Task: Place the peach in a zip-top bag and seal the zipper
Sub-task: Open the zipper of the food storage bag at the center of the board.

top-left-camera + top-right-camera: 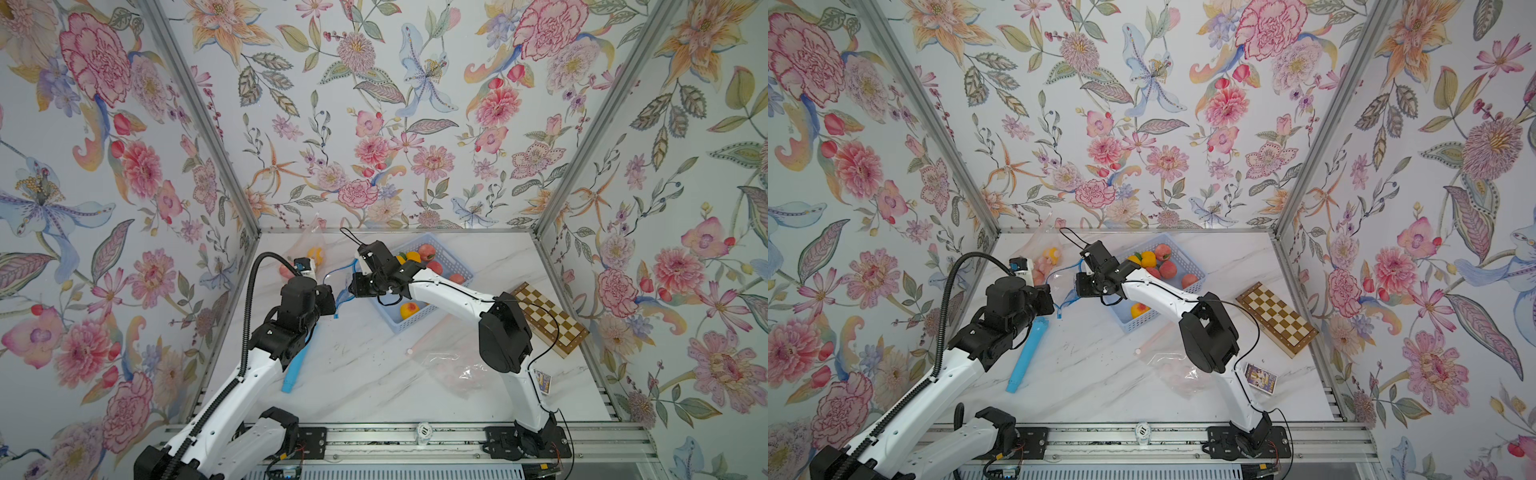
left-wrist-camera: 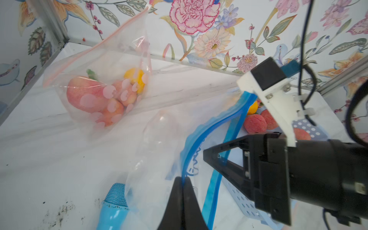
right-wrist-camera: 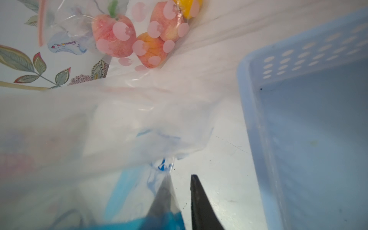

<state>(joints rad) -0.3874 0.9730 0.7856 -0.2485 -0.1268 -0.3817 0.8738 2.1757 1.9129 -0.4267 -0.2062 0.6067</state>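
Observation:
My left gripper needs to go down toward the basket (image 1: 405, 328) next and let go of the bag's blue rim by its opposite strip (image 1: 341, 300), because that strip of the rim hangs lower, on the basket side of the gripper.
A clear zip-top bag with a blue zipper (image 1: 341, 286) hangs between my two grippers, left of the blue basket (image 1: 405, 328). My left gripper (image 2: 182, 178) is shut on the bag's blue rim (image 2: 186, 159). My right gripper (image 3: 181, 175) faces it from the basket side. A narrow gap shows between its jaws, with one fingertip (image 3: 168, 179) under the bag film and the other outside. This bag looks empty. Peaches (image 1: 428, 251) lie in the basket with yellow fruit (image 1: 412, 255). One yellow-red peach (image 1: 409, 309) sits at its near end.
A pink-dotted bag of fruit (image 1: 311, 257) leans in the back left corner. Another bag lies empty at the front right. A blue microphone (image 1: 1025, 353) lies under my left arm. A chessboard (image 1: 550, 320) and a card box (image 1: 1260, 378) are at the right.

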